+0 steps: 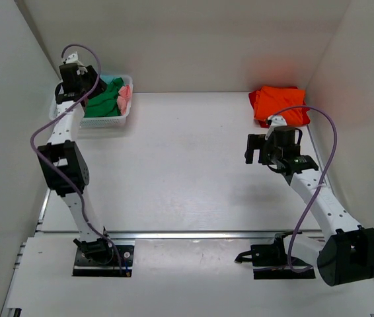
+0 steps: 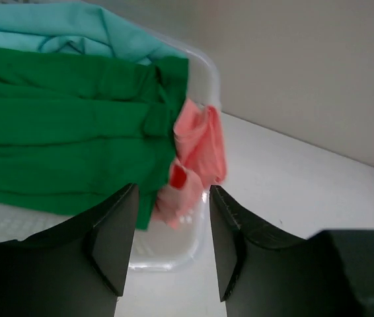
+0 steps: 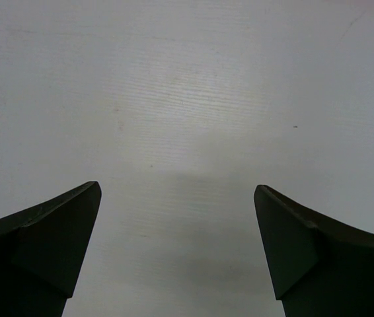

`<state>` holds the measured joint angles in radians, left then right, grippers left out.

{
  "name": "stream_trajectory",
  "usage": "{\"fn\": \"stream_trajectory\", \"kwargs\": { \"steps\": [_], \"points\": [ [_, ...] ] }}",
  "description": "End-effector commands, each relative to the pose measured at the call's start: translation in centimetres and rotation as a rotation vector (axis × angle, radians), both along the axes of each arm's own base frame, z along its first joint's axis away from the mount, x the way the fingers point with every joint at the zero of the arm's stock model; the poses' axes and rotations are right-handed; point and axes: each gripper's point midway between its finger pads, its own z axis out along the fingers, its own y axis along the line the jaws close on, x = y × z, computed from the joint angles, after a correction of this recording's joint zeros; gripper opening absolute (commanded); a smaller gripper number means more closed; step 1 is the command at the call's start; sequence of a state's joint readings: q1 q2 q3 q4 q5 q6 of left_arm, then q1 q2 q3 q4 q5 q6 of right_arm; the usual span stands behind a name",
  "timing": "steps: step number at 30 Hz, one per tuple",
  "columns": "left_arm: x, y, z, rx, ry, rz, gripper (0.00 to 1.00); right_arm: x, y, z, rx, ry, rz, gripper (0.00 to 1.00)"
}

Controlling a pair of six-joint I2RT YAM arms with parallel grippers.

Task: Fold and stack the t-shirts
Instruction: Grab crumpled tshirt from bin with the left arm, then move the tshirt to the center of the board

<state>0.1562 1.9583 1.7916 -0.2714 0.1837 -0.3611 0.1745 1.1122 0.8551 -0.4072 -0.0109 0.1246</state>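
Observation:
My left gripper comes down next onto one of the folds of the bright green t-shirt [image 1: 103, 104] near the pink shirt, since the green t-shirt lies on top.
A bright green t-shirt [image 1: 103, 104] lies crumpled in the white mesh basket [image 1: 98, 123] at the far left, with a teal shirt [image 1: 112, 80] behind it and a pink one [image 1: 125, 98] at its right end. In the left wrist view the green shirt [image 2: 61, 145], the teal shirt [image 2: 74, 30] and the pink shirt [image 2: 197, 148] fill the basket [image 2: 167, 254]. My left gripper [image 2: 170, 218] is open and empty, just above the basket's near corner [image 1: 81, 92]. A folded orange shirt [image 1: 279, 104] lies at the far right. My right gripper [image 1: 256, 153] is open and empty over bare table [image 3: 177, 198].
White walls close the table on the left, back and right. The basket stands against the back left corner. The orange shirt lies against the right wall. A metal rail [image 1: 187, 233] runs along the table's near edge by the arm bases.

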Motion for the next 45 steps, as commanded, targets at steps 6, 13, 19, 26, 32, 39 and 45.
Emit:
{"fn": "stream_trajectory", "kwargs": {
  "steps": [6, 13, 19, 26, 32, 39, 45],
  "points": [
    [6.9, 3.7, -4.9, 0.041, 0.061, 0.151, 0.66, 2.8, 1.4, 2.0, 0.032, -0.081, 0.06, 0.99],
    [9.7, 5.0, -13.1, 0.05, 0.174, 0.207, 0.47, 3.4, 1.4, 1.9, 0.044, -0.093, 0.055, 0.99],
    [9.7, 4.6, -7.1, -0.022, 0.076, 0.192, 0.0, 2.9, 2.4, 1.5, 0.051, -0.059, 0.073, 0.99],
    [1.7, -3.7, 14.3, -0.037, -0.253, 0.058, 0.0, 0.8, 2.9, 1.4, 0.13, -0.082, 0.061, 0.99],
    [-14.4, -17.9, 21.8, -0.195, -0.337, -0.312, 0.0, -1.2, 3.5, 2.9, 0.166, -0.106, 0.061, 0.99],
    [-22.6, -24.8, 17.9, -0.404, -0.218, -0.512, 0.0, -3.4, 2.3, 2.9, 0.245, -0.13, 0.046, 0.99],
    [-19.6, -22.8, 8.0, -0.35, -0.036, -0.402, 0.0, -4.0, 3.0, 2.9, 0.292, -0.134, 0.084, 0.99]
  ]
}}
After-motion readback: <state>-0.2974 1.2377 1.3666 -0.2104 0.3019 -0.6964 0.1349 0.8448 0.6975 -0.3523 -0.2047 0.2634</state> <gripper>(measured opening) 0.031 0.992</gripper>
